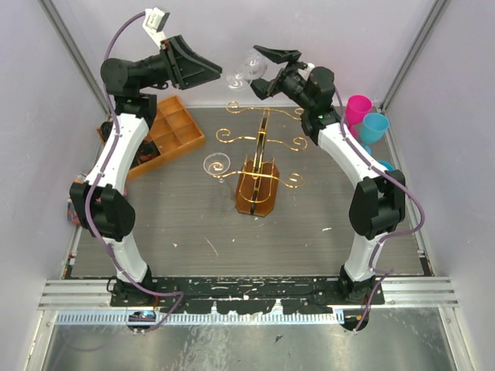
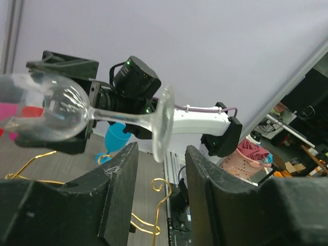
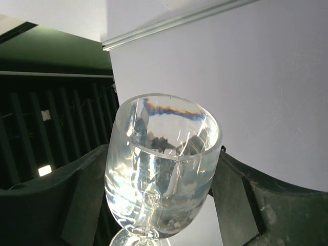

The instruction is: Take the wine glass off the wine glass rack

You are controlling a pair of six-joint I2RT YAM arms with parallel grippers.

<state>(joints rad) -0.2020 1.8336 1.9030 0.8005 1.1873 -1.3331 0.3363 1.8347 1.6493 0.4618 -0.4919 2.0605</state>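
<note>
Next, my right gripper swings down to bare tabletop by the cups, to the right in the top view, turns the wine glass upright and releases it.
My right gripper point(image 1: 263, 68) is shut on the bowl of a clear wine glass point(image 1: 246, 69) and holds it on its side, high above the back of the table. In the right wrist view the bowl point(image 3: 163, 169) sits between both fingers point(image 3: 84, 197). My left gripper point(image 1: 213, 74) is open, and the glass's round foot point(image 2: 163, 123) stands just past its fingertips point(image 2: 122, 179) without touching them. The gold wire wine glass rack point(image 1: 261, 143) stands on its amber base point(image 1: 257, 195) mid-table, below both grippers. Its scroll arms also show in the left wrist view point(image 2: 158, 205).
A second clear glass point(image 1: 216, 165) hangs on the rack's left arm. An orange-brown compartmented tray point(image 1: 168, 133) lies at the back left. A pink cup point(image 1: 357, 108) and a blue cup point(image 1: 376, 127) stand at the back right.
</note>
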